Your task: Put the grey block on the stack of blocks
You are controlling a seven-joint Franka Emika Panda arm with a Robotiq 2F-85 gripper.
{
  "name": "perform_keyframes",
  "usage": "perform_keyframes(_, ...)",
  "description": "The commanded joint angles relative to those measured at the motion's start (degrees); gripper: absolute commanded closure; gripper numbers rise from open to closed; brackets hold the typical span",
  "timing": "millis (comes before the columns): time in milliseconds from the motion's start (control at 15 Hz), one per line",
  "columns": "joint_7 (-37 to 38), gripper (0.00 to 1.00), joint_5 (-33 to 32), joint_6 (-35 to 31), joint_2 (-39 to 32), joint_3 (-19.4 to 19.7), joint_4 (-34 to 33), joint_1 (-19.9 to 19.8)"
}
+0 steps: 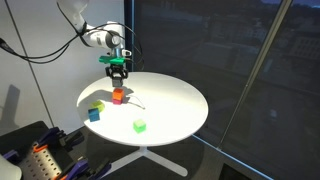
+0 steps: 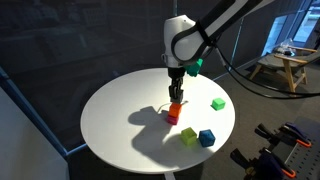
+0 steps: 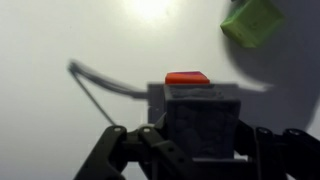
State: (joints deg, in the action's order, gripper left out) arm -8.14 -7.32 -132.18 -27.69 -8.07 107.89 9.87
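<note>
Next, the gripper lowers the grey block (image 3: 203, 120) a little until it rests on the stack's orange top (image 3: 187, 77), then opens to release it, since that top is close below.
In the wrist view the grey block (image 3: 203, 120) sits between my gripper's (image 3: 200, 150) dark fingers, which are shut on it. Just beyond it shows the orange-red top of the stack of blocks (image 3: 188, 77). In both exterior views the gripper (image 1: 118, 72) (image 2: 176, 93) hangs straight above the stack (image 1: 118, 96) (image 2: 173, 112), orange over red, on the round white table (image 1: 170, 100) (image 2: 120, 110). The grey block is close over the stack's top; I cannot tell whether they touch.
A green cube (image 1: 139, 125) (image 2: 217, 103) (image 3: 252, 20), a blue cube (image 1: 94, 114) (image 2: 206, 138) and a yellow cube (image 1: 99, 105) (image 2: 188, 135) lie singly on the table. A thin grey line (image 3: 100, 85) runs across the tabletop beside the stack.
</note>
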Motion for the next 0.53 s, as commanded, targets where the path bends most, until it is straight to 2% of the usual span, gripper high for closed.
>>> perform_keyframes(0, -0.8, 0.77, -0.4, 0.8, -0.7, -0.1, -1.2, 0.1)
perform_keyframes(467, -1.2, 0.77, -0.5, 1.0, -1.6, -0.1, -1.4, 0.2)
